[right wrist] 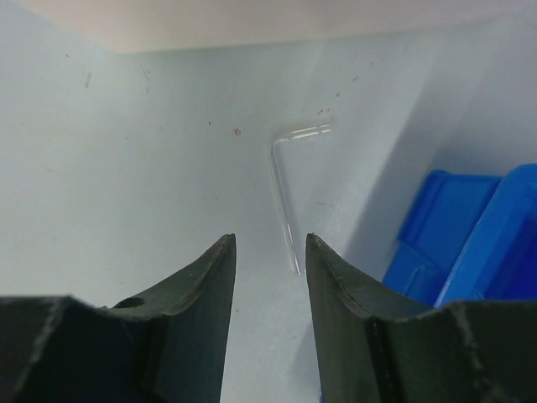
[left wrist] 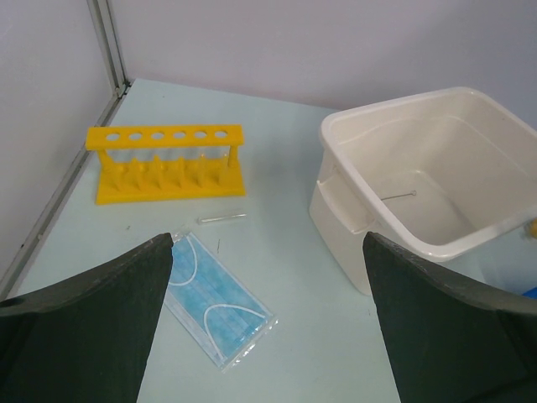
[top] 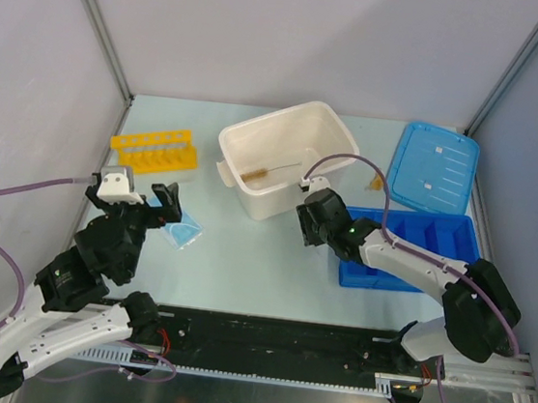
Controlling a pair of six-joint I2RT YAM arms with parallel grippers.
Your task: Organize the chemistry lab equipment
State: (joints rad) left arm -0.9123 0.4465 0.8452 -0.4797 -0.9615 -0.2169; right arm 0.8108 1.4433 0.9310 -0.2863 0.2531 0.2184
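My right gripper needs to go down next with its open fingers on both sides of the long leg of the bent glass tube (right wrist: 284,180), because that leg lies flat on the table below.
A bent clear glass tube (right wrist: 284,180) lies on the table, its near end between the tips of my right gripper (right wrist: 268,242), which is open and holds nothing. In the top view that gripper (top: 305,227) hangs low between the white tub and the blue tray. My left gripper (left wrist: 267,243) is wide open and empty above a pale blue packet (left wrist: 216,302). Beyond the packet lie a short clear tube (left wrist: 222,217) and the yellow holed rack (left wrist: 168,159). The thin wire brush (top: 267,172) rests inside the tub. A tiny amber piece (top: 376,185) sits by the lid.
The big white tub (top: 335,136) stands mid-table with its blue lid (top: 435,167) at the back right. The blue divided tray (top: 441,231) sits under my right arm. Grey walls close in both sides and the back.
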